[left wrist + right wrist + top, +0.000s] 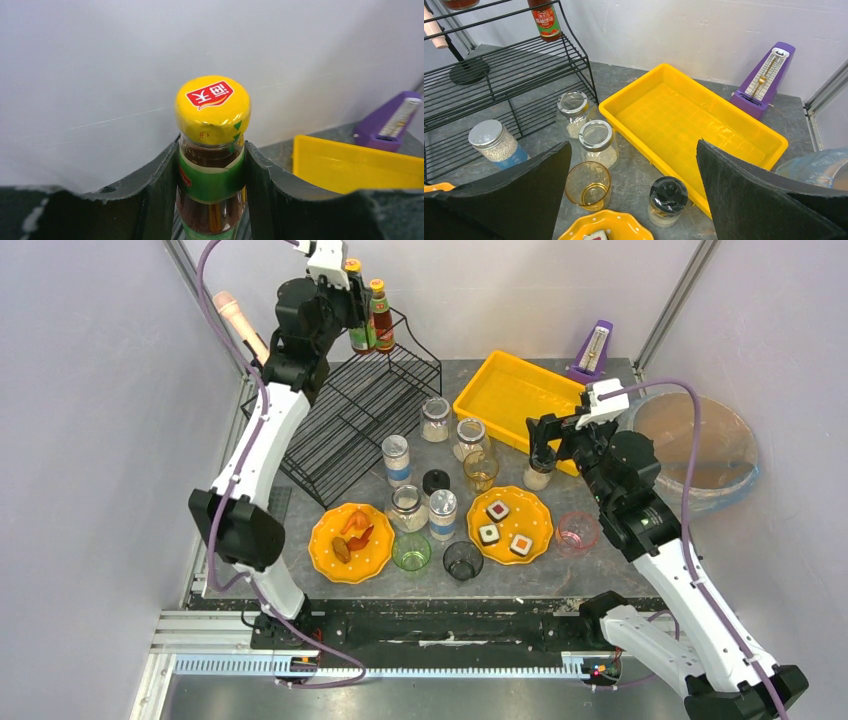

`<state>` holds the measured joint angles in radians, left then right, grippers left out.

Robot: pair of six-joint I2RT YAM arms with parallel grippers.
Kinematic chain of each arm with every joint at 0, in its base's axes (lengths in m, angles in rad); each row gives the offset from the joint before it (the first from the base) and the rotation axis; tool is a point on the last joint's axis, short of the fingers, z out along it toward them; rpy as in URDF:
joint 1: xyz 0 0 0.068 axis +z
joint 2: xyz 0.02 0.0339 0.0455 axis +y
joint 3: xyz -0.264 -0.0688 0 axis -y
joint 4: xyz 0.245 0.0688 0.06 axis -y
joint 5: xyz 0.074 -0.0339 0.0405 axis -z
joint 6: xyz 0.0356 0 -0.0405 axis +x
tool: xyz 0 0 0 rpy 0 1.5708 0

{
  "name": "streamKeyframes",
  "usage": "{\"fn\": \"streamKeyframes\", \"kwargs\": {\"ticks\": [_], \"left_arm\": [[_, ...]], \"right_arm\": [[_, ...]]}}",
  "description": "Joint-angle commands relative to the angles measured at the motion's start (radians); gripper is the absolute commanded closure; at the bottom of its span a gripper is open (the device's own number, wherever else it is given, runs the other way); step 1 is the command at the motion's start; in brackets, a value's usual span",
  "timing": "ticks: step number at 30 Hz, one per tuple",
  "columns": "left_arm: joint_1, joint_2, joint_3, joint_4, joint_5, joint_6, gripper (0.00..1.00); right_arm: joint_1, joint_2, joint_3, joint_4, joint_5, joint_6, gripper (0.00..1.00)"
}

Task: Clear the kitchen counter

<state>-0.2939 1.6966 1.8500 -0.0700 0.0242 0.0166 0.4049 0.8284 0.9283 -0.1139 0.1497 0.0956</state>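
Note:
My left gripper should lower next, stand the dark sauce bottle on the empty spot on the bare wires beside the red-labelled bottle, and let go of it.
My left gripper [352,308] is shut on the neck of a dark sauce bottle [212,175] that has a yellow cap and a green label. Both fingers press against the glass. The bottle [355,300] is upright at the top shelf of the black wire rack [350,415], beside a red-labelled bottle [380,318]. My right gripper [545,448] is open and hangs above the kitchen counter [585,575], with nothing between its fingers. In the right wrist view a small black-lidded jar [667,200] stands below the right gripper [633,144], next to the yellow tray [689,120].
Several jars, among them one with a blue label [397,460], stand mid-counter. With them are an amber glass [587,186], a green glass [411,552], a dark glass [463,560] and a pink glass [577,532]. Two orange plates [350,543] [510,525] hold food. A purple metronome [597,348] stands at the back, and an open bin lined with a clear plastic bag [700,450] at the right.

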Motion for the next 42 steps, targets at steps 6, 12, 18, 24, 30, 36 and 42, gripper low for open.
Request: {"fn": "streamKeyframes", "kwargs": {"ticks": [6, 12, 18, 24, 30, 36, 42], "left_arm": [[0.099, 0.198, 0.264, 0.105, -0.020, 0.007, 0.98], [0.119, 0.299, 0.319, 0.119, -0.006, -0.006, 0.98], [0.127, 0.387, 0.341, 0.173, 0.016, -0.006, 0.98], [0.128, 0.459, 0.389, 0.203, 0.055, -0.051, 0.92], [0.128, 0.478, 0.372, 0.212, 0.048, -0.033, 0.73], [0.128, 0.469, 0.325, 0.208, 0.058, -0.018, 0.43], [0.128, 0.424, 0.266, 0.215, 0.055, -0.018, 0.18]], "right_arm": [[0.002, 0.055, -0.011, 0.063, -0.022, -0.046, 0.02], [0.003, 0.080, -0.014, 0.067, -0.013, -0.062, 0.02], [0.002, 0.096, -0.017, 0.064, -0.019, -0.071, 0.02], [0.002, 0.111, -0.016, 0.059, -0.014, -0.078, 0.02], [0.002, 0.123, -0.018, 0.057, -0.014, -0.079, 0.02], [0.002, 0.126, -0.026, 0.057, -0.014, -0.082, 0.02], [0.002, 0.120, -0.030, 0.057, -0.015, -0.079, 0.02]]}}
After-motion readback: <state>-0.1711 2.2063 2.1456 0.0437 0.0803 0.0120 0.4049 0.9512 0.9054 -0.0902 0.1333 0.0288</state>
